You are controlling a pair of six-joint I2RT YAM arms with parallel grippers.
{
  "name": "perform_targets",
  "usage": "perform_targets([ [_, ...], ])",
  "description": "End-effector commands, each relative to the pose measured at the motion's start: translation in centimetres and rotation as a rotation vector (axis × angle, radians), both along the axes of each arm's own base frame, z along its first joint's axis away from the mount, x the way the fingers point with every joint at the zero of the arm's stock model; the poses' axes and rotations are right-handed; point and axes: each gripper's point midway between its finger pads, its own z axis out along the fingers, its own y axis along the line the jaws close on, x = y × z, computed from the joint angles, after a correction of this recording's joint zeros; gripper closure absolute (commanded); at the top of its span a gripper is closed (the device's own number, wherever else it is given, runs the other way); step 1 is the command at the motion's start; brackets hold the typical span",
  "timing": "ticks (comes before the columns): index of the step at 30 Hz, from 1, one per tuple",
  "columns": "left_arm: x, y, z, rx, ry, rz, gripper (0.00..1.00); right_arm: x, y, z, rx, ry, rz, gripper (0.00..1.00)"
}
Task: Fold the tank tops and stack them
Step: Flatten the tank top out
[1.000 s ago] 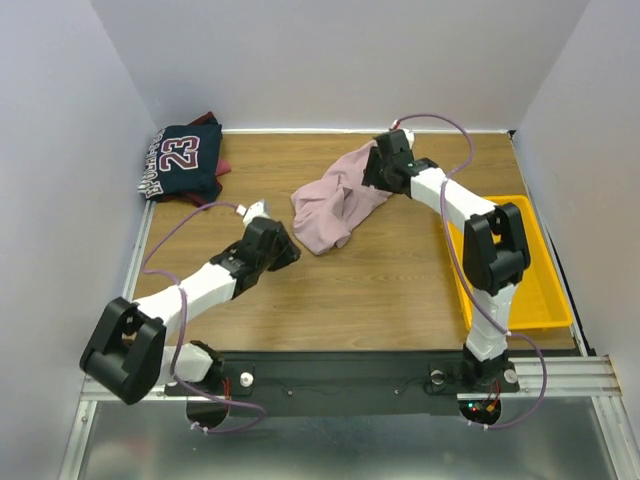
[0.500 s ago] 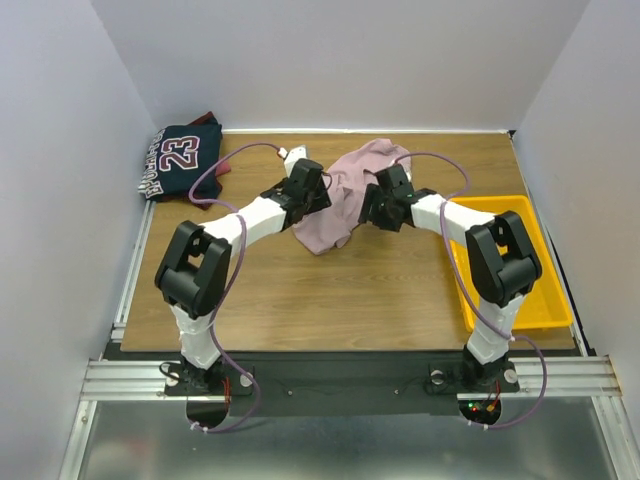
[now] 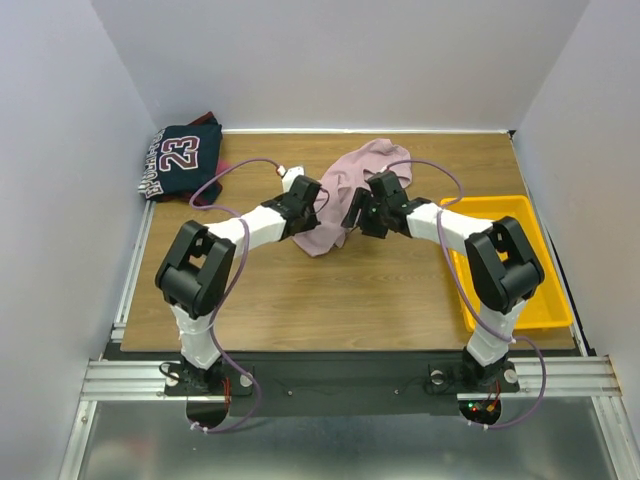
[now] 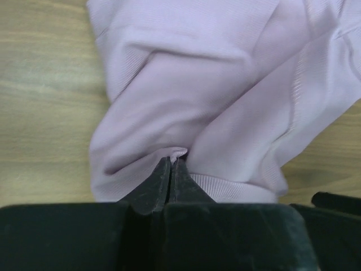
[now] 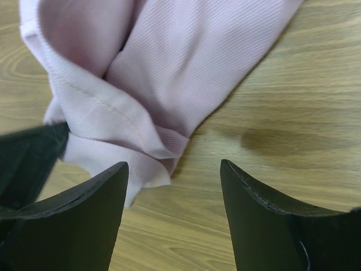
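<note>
I will next move my left gripper back over the bare wood beside the pink top's near edge and release the pinched fold there, since the cloth is crumpled.
The dusty pink tank top [image 3: 345, 180] lies crumpled in the middle of the table. My left gripper [image 3: 314, 212] is at its near left edge, and in the left wrist view the gripper [image 4: 172, 161] is shut with a small fold of the pink cloth [image 4: 214, 84] pinched at its tips. My right gripper [image 3: 357, 214] stands open at the near right edge; its fingers [image 5: 174, 164] straddle a corner of the pink cloth's hem and some bare wood beside it. The navy "23" tank top [image 3: 180, 160] lies at the far left corner, with maroon cloth [image 3: 223, 167] peeking from under it.
A yellow tray [image 3: 545, 290] sits along the right edge of the table, beside the right arm. White walls close in the far and both side edges. The two grippers are close together at the pink top's near edge.
The left arm swung from the near left over to the pink top and its jaws closed on the cloth. The right gripper came from the top's far side to its near hem.
</note>
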Motion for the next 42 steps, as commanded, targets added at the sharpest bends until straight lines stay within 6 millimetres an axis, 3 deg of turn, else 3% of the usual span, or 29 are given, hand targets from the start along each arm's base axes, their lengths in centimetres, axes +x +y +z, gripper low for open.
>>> perform_targets([
  [1,-1.6,2.2,3.1,-0.004,-0.068,0.063,1.00,0.4,1.8,1.4,0.076,-0.043,0.014,0.28],
  [2,-2.6,3.1,2.0,0.003,-0.051,0.086,1.00,0.3,2.1,1.4,0.078,-0.044,0.019,0.29],
  [5,-4.4,4.6,2.7,-0.038,-0.073,0.129,1.00,0.3,2.6,1.1,0.080,-0.040,0.026,0.29],
  [9,-6.7,6.5,1.7,-0.047,-0.061,0.169,1.00,0.5,3.3,0.8,0.077,-0.042,0.037,0.29],
  [10,-7.1,6.9,2.4,-0.069,-0.077,0.182,1.00,0.6,3.3,0.3,0.068,-0.037,0.036,0.29],
  [17,-9.9,9.3,1.1,-0.152,-0.041,0.245,1.00,1.7,3.8,-0.4,0.052,-0.041,0.029,0.35],
  [20,-10.8,9.4,0.1,-0.174,-0.007,0.233,1.00,1.8,3.8,-0.6,0.053,-0.039,0.021,0.45],
  [24,-11.3,8.9,-0.9,-0.188,0.018,0.200,1.00,1.3,3.8,-0.2,0.054,-0.045,0.017,0.69],
  [27,-11.9,8.5,-1.5,-0.209,0.037,0.177,1.00,1.5,3.2,-0.1,0.035,-0.059,-0.004,0.80],
  [28,-11.9,8.3,-1.6,-0.220,0.034,0.175,1.00,1.4,3.1,0.1,0.035,-0.066,-0.003,0.80],
  [31,-12.0,8.2,-2.0,-0.221,0.045,0.165,1.00,0.5,3.0,0.6,0.006,-0.098,0.016,0.63],
  [35,-12.0,8.0,-2.2,-0.221,0.047,0.155,1.00,-1.2,2.5,0.1,-0.056,-0.128,0.038,0.52],
  [42,-11.8,8.0,-1.9,-0.218,0.035,0.149,1.00,-2.9,2.0,-1.6,-0.094,-0.116,0.026,0.50],
])
